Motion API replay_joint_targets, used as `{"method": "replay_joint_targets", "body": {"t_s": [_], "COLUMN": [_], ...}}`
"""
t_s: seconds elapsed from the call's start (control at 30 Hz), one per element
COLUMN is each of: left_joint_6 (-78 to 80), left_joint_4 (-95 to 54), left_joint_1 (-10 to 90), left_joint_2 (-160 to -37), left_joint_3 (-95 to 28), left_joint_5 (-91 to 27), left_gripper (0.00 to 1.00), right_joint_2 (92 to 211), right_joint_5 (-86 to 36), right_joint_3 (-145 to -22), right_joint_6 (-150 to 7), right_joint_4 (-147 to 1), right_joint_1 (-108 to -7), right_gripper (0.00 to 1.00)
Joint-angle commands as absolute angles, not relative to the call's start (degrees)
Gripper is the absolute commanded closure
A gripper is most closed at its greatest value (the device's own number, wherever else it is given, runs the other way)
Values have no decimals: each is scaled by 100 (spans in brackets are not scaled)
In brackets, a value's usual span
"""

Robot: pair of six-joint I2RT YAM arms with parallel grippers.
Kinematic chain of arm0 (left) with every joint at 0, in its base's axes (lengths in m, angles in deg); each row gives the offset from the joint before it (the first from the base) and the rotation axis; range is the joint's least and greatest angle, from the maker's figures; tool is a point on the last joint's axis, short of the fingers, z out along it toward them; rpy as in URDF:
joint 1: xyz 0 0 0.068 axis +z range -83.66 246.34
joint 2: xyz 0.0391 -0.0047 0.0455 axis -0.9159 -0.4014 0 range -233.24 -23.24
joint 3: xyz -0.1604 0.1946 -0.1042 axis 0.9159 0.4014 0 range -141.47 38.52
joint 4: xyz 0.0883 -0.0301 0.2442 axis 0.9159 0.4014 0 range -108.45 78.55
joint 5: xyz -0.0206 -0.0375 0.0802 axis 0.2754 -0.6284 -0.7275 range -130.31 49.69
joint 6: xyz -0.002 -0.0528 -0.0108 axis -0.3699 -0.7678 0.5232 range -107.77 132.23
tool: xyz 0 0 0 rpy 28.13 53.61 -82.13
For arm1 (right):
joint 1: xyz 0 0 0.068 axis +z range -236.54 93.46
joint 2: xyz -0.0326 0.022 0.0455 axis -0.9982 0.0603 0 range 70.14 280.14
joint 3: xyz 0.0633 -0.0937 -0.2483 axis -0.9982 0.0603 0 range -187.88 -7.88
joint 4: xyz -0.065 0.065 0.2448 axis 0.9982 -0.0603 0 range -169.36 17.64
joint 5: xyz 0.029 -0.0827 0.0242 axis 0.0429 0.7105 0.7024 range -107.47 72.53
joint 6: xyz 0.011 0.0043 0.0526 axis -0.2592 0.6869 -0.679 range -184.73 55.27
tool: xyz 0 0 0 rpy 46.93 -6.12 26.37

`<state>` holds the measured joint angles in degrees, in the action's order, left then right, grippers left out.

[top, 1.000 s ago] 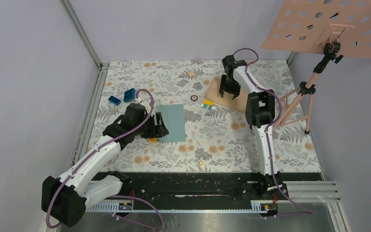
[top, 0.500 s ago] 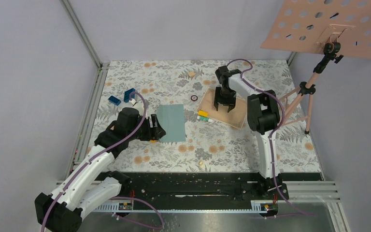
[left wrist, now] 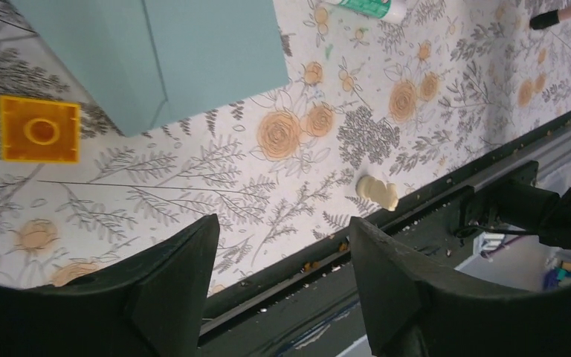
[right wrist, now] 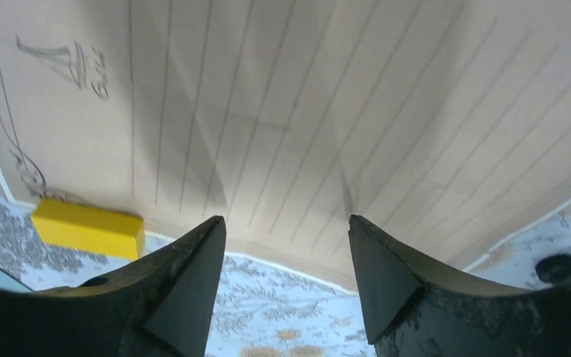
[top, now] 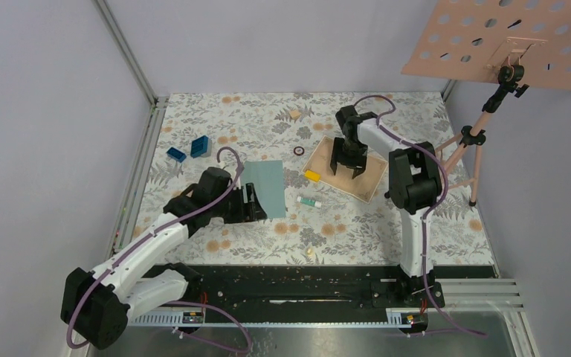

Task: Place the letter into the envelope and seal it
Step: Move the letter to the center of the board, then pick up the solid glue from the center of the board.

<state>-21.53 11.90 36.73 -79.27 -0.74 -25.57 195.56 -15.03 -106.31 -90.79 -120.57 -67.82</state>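
The green-and-white tube (top: 309,201) (left wrist: 372,7) lies below the robot's left gripper and to its right in the top view, so the gripper needs to go past the envelope and down around the tube next.
The teal envelope (top: 269,184) lies flat left of centre; its corner shows in the left wrist view (left wrist: 193,52). My left gripper (top: 256,205) is open and empty by the envelope's near left corner; in the left wrist view (left wrist: 282,253) only floral table and the dark rail at the table's front edge lie between its fingers. The tan lined letter (top: 364,178) lies flat right of centre and fills the right wrist view (right wrist: 305,111). My right gripper (top: 347,166) is open above the letter, its fingertips (right wrist: 288,253) over the letter's cream-bordered edge, holding nothing.
A yellow block (top: 311,175) touches the letter's left edge (right wrist: 88,227). A green-and-white tube (top: 309,201) lies below it. A yellow brick (left wrist: 39,129) sits by the envelope. Two blue blocks (top: 199,146), a small ring (top: 298,151) and a pink perforated board (top: 505,41) on a tripod stand farther off.
My right gripper has come nearer and the letter has slid with it toward the centre. The yellow block and tube were shifted. My left gripper has moved slightly right along the envelope's near edge.
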Motion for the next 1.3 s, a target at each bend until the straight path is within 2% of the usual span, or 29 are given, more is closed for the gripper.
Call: {"method": "replay_joint_targets", "body": {"t_s": [0.0,0.27,0.53,0.67,0.73,1.0,1.27], "left_joint_6": [-2693,-3659,-5284,-5860,-6086,-7032,-7474], "left_joint_4": [758,725,416,654,679,985,1058], "left_joint_1": [3316,2814,2151,1734,1620,1491,1492], "left_joint_2": [-8183,-9528,-10108,-10572,-10855,-11595,-12232], "left_joint_3": [-267,-870,-1075,-1360,-1488,-1899,-2334], "left_joint_5": [-2299,-1738,-2589,-3130,-3170,-3983,-4490], "left_gripper": [35,35,36,27,26,33,35], "right_joint_2": [18660,17333,16684,16488,16387,15918,15687], "right_joint_5": [-1583,-1490,-1686,-1729,-1729,-1904,-1957], "right_joint_3": [-10046,-8598,-7934,-7737,-7658,-7308,-7055], "right_joint_6": [-9303,-9628,-9668,-9618,-9579,-9429,-9300], "right_joint_4": [-11781,-10894,-10634,-10595,-10590,-10589,-10592], "right_joint_1": [-6756,-6756,-6748,-6747,-6746,-6746,-6747], "right_gripper": [30,26,26,26,26,26,25]}}
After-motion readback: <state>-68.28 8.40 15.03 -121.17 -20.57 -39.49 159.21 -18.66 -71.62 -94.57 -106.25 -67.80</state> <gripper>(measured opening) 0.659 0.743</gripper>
